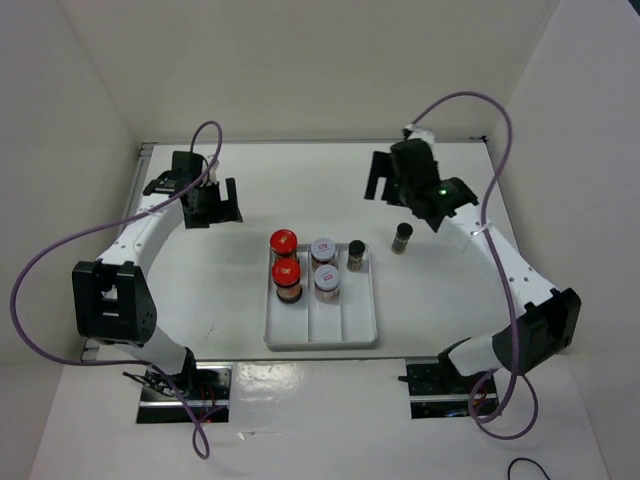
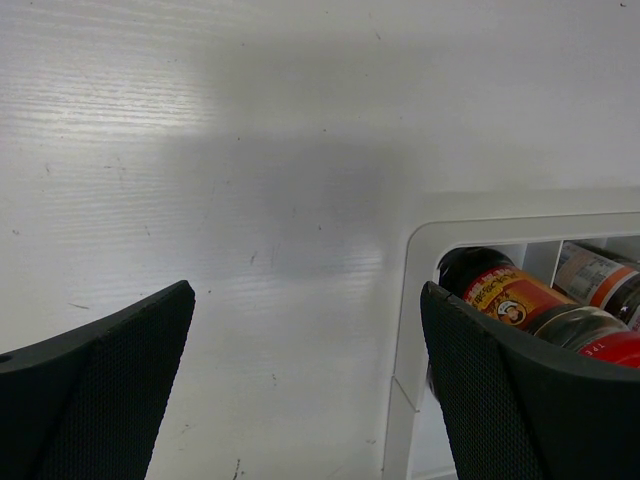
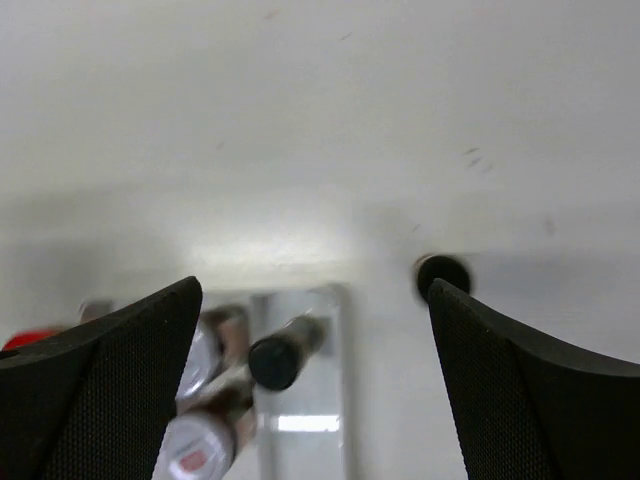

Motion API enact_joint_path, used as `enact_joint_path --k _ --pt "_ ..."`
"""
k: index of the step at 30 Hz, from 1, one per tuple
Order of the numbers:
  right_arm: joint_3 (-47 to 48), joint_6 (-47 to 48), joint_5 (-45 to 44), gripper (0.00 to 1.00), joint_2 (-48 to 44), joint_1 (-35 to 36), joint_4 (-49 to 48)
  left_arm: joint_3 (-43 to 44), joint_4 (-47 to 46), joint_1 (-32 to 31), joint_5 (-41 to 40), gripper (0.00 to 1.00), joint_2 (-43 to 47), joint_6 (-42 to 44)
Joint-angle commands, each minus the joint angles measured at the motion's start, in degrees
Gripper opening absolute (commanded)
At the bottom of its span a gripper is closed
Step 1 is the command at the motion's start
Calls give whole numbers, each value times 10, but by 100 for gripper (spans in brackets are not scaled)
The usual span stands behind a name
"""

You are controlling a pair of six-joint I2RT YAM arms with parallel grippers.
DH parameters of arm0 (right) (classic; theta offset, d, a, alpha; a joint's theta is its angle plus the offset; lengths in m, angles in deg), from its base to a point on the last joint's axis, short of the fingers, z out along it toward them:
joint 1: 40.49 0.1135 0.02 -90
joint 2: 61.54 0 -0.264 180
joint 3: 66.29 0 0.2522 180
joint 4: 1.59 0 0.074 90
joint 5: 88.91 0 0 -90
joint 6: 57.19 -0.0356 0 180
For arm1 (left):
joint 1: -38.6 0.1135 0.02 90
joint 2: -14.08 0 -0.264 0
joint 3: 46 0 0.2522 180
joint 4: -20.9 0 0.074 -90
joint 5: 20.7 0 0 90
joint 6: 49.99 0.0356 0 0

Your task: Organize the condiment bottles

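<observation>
Next, my right gripper moves down and to the right in the wrist view onto the black-capped jar beside the tray, as that jar stands below it there.
The white divided tray [image 1: 322,335] holds two red-lidded jars [image 1: 284,242] [image 1: 287,272] in its left lane, two white-lidded jars [image 1: 322,249] [image 1: 327,277] in the middle lane and one black-capped jar [image 1: 356,250] in the right lane. A second black-capped jar [image 1: 402,236] stands on the table right of the tray; it also shows in the right wrist view [image 3: 442,273]. My right gripper [image 1: 388,186] is open and empty, above and behind that jar. My left gripper [image 1: 215,205] is open and empty, left of the tray. The left wrist view shows a red-lidded jar [image 2: 520,305] at the tray corner.
White walls enclose the table on the left, back and right. The tray's near half [image 1: 322,320] holds nothing. Purple cables loop from both arms.
</observation>
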State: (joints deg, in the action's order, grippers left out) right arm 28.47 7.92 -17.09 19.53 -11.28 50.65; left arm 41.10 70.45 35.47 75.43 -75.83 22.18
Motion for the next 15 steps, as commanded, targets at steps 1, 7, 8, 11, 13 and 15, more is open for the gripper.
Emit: enact_joint_path --k 1,7,8,11,13,15 --pt "-46 24 2 98 -7 -90 -6 -6 -12 3 11 100 19 15" --pt "-106 24 2 98 13 -124 -22 -6 -12 3 11 100 13 15" --pt "-111 24 2 98 21 -124 -22 -6 -12 3 11 100 13 15" --pt "-111 19 15 98 38 -124 -33 -6 -12 3 11 100 13 15" --pt "-111 19 25 98 57 -124 -39 -6 -12 3 11 100 13 15" --pt "-117 19 32 98 78 -124 -46 -6 -12 3 11 100 13 15"
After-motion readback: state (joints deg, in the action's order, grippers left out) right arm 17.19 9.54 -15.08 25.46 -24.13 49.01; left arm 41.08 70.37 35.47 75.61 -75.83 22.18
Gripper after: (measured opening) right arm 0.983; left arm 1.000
